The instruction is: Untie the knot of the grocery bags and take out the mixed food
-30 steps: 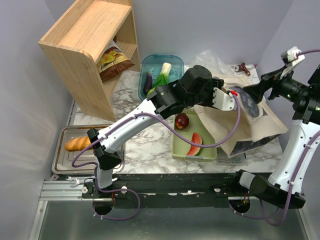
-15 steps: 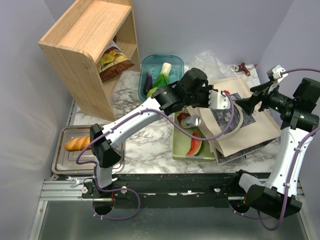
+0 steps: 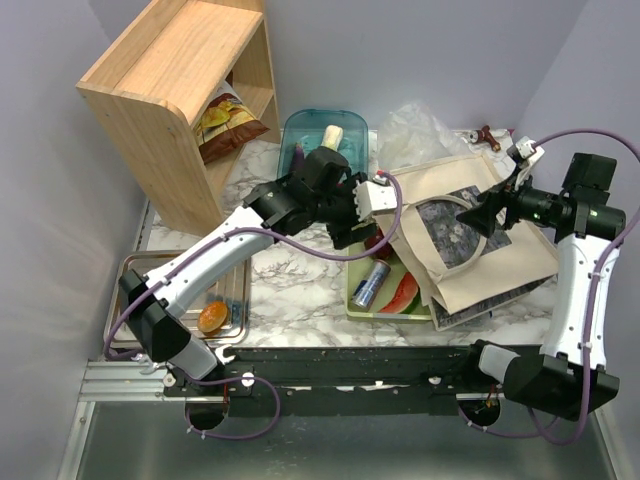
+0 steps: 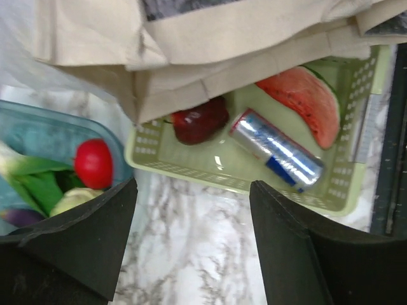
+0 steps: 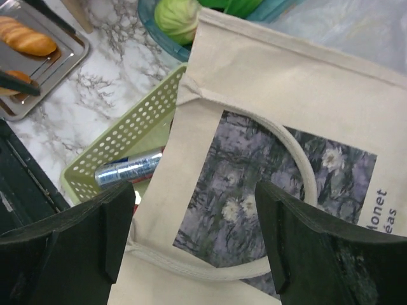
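Observation:
My left gripper is to lower into the green basket, onto the can's half beside the apple, as the blue-silver can (image 3: 372,284) lies clear of the cream tote.
My left gripper (image 3: 362,225) (image 4: 191,190) hangs open over the marble between the blue bin (image 4: 57,130) and the green basket (image 4: 191,168), holding nothing. In the basket lie a blue-silver can (image 4: 276,150) (image 3: 372,284), a dark red apple (image 4: 200,119) and a watermelon wedge (image 4: 302,101). The bin holds a tomato (image 4: 93,163), a cabbage (image 5: 178,16) and a leafy vegetable (image 3: 330,135). A crumpled plastic grocery bag (image 3: 415,125) lies at the back. My right gripper (image 3: 478,215) (image 5: 196,190) is open above a cream tote (image 5: 286,127), apart from it.
The tote overlaps the basket's right side and hides part of the apple. A wooden shelf (image 3: 175,95) with a chips bag (image 3: 228,122) stands at the back left. A metal tray (image 5: 57,70) with bread rolls (image 5: 28,38) sits at the front left.
My left gripper drew back from the tote's mouth toward the bin and opened. The can now lies in the basket. The tote has settled flat, and my right gripper has come lower over it.

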`<state>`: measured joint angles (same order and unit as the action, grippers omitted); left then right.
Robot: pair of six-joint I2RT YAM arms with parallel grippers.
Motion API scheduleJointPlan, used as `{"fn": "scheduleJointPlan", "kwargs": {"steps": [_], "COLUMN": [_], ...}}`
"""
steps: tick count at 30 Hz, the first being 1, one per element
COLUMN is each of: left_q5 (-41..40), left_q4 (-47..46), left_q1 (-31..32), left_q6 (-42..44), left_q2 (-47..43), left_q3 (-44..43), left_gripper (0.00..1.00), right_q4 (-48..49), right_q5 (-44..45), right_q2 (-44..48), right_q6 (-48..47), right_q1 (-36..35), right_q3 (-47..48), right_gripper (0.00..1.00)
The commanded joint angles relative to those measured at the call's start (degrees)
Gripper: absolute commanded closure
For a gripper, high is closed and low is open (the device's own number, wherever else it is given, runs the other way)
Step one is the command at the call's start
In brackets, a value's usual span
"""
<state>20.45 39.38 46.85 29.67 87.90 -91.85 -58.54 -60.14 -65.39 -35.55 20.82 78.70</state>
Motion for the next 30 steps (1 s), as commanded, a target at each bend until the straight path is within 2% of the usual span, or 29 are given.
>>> {"fn": "scheduleJointPlan", "kwargs": {"steps": [1,6,11,16,21,30], "left_q5": [-6.1,-12.8,-18.4,-23.5,-23.0,-22.5], "left_q4": [5.5,10.6,10.5,8.6,9.2,10.4], "left_q1": [4.8,11.1,12.7,13.2,13.1,12.1], "left_q6": [-12.1,-24.2,-35.1,-38.8,-41.2,-43.9], "left_q2": [3.6,10.9,18.2,23.6,29.9,37.9], "left_q3": [-0.5,-1.1,-2.6,-4.5,-8.7,-12.6], "left_gripper": [0.29,0.31,0.31,0.28,0.28,0.35], "right_q4": [0.3,6.0,7.4,7.4,7.1,5.0], "right_q5": [6.6,11.8,15.0,15.7,16.8,17.2], "right_q2": [0.0,0.3,-0.3,0.2,0.4,1.7], "right_q6": [6.5,13.3,18.5,21.0,21.4,19.6], "right_q1": [-1.0,-1.0,-1.0,-1.0,-1.0,-1.0], "right_q3": [-1.8,-3.2,-2.2,-1.5,-1.5,-1.4], "right_gripper": [0.18,0.18,0.18,0.17,0.17,0.17]}}
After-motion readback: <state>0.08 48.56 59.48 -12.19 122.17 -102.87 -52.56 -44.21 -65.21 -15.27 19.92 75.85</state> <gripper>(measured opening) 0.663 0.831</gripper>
